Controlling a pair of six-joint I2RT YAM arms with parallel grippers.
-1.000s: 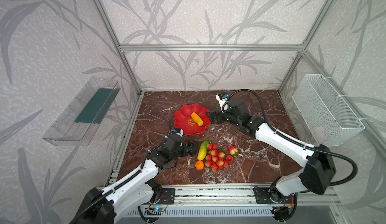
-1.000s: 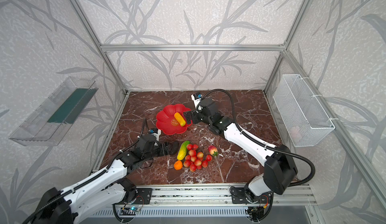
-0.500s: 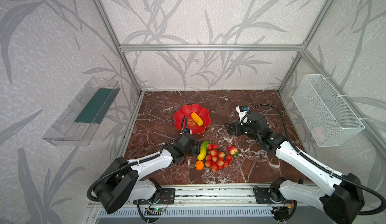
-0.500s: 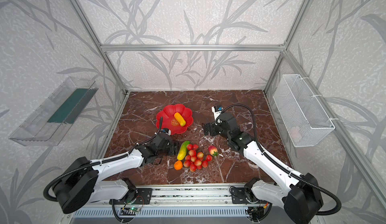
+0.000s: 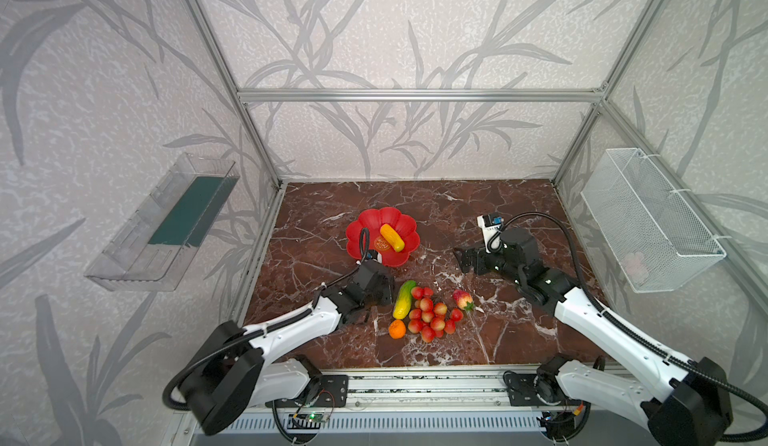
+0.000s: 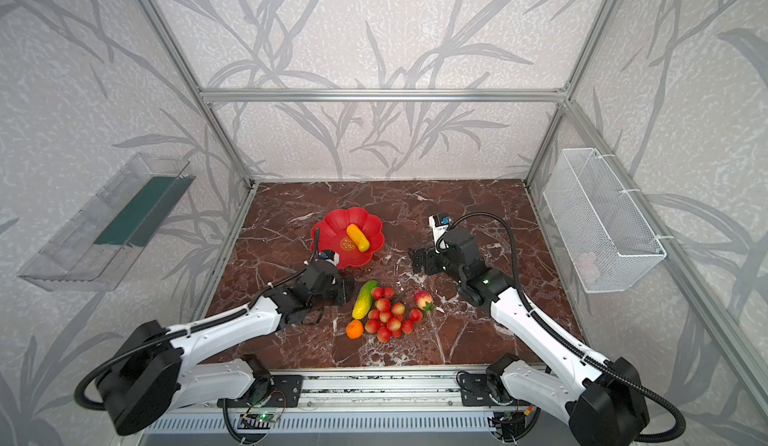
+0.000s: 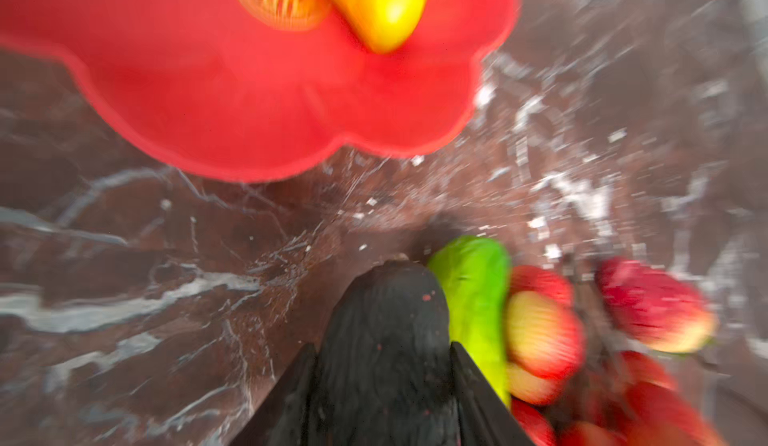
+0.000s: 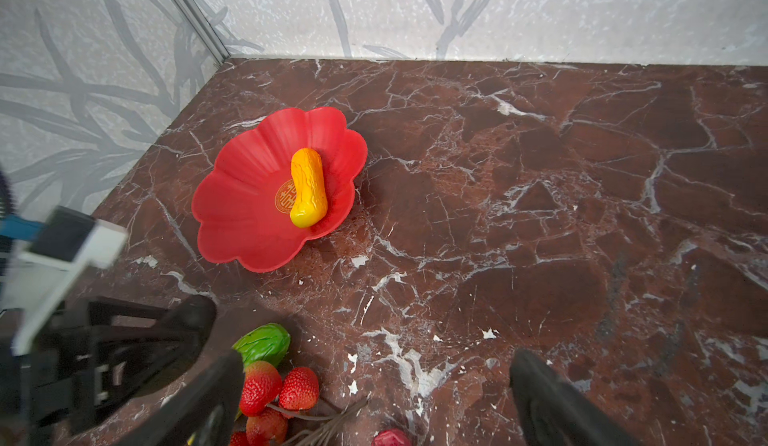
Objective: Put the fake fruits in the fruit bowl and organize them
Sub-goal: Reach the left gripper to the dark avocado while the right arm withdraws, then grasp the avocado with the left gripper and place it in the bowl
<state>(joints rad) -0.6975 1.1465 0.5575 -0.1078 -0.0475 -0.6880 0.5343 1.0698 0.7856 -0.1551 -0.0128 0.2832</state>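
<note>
I need to move my right gripper back and down onto the strawberry beside the berry bunch and close it, since this is the loose fruit nearest to the gripper.
The red fruit bowl (image 5: 361,231) (image 6: 332,225) (image 7: 208,90) (image 8: 241,215) holds a yellow-orange fruit (image 5: 392,237) (image 6: 358,237) (image 7: 382,3) (image 8: 307,188). In front of it lie a green-yellow fruit (image 5: 404,299) (image 6: 364,299) (image 7: 473,290), a berry bunch (image 5: 430,315) (image 6: 388,317) (image 8: 270,385), a small orange (image 5: 397,329) (image 6: 354,329) and a strawberry (image 5: 462,299) (image 6: 423,299). My left gripper (image 5: 381,292) (image 6: 343,291) (image 7: 382,346) is shut on a blackish oval fruit (image 7: 390,298) beside the green one. To the right of the bowl my right gripper (image 5: 461,259) (image 6: 415,261) (image 8: 376,365) stands open and holds nothing.
A white wire basket (image 5: 648,219) hangs on the right wall and a clear plastic tray (image 5: 166,223) on the left wall. The marble floor (image 5: 478,207) is bounded by metal frame posts and a rail along the front.
My left gripper moved right to the fruit pile and closed on the blackish fruit. My right gripper drew back from the bowl to the right, still open; the yellow-orange fruit stayed in the bowl.
</note>
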